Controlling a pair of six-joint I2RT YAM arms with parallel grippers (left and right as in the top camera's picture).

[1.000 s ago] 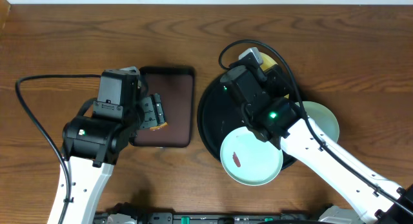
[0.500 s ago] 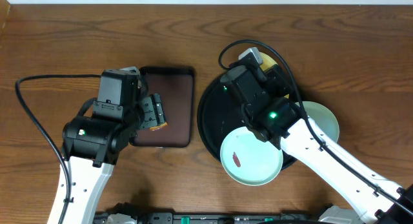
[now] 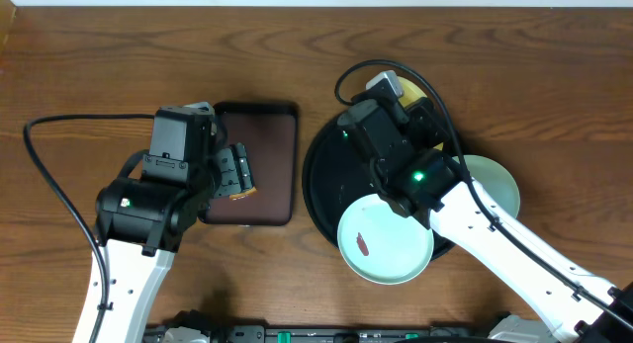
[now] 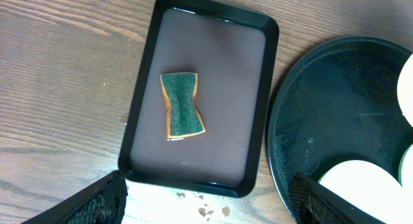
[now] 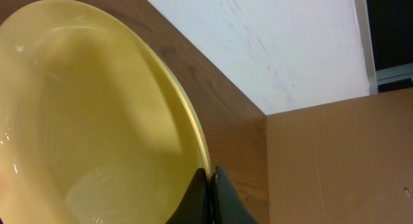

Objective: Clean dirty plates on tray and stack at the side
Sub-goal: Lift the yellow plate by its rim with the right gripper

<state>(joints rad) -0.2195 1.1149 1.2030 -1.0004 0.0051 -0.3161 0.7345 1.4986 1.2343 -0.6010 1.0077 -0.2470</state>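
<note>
My right gripper moves to the right in the overhead view next, as bare tabletop lies past the second plate. It lowers and releases the yellow plate (image 5: 84, 121) there.
The round black tray (image 3: 326, 185) holds a mint-white plate (image 3: 386, 239) with a reddish-brown smear at its front. A second mint-white plate (image 3: 495, 185) lies at the tray's right edge, partly under my right arm. The pale yellow plate (image 5: 84, 121) is mostly hidden in the overhead view; only a sliver (image 3: 414, 90) shows at the tray's back. My right gripper (image 5: 210, 182) is shut on its rim. My left gripper (image 4: 206, 201) is open and empty, above the rectangular tray's near edge. The black tray (image 4: 322, 121) and smeared plate (image 4: 358, 182) show in the left wrist view.
A rectangular dark-brown tray (image 3: 277, 121) left of the black tray holds a green and orange sponge (image 4: 182, 104). Small brown spots (image 4: 203, 211) mark the table by its near edge. A cardboard box (image 5: 335, 166) stands beyond the table's edge.
</note>
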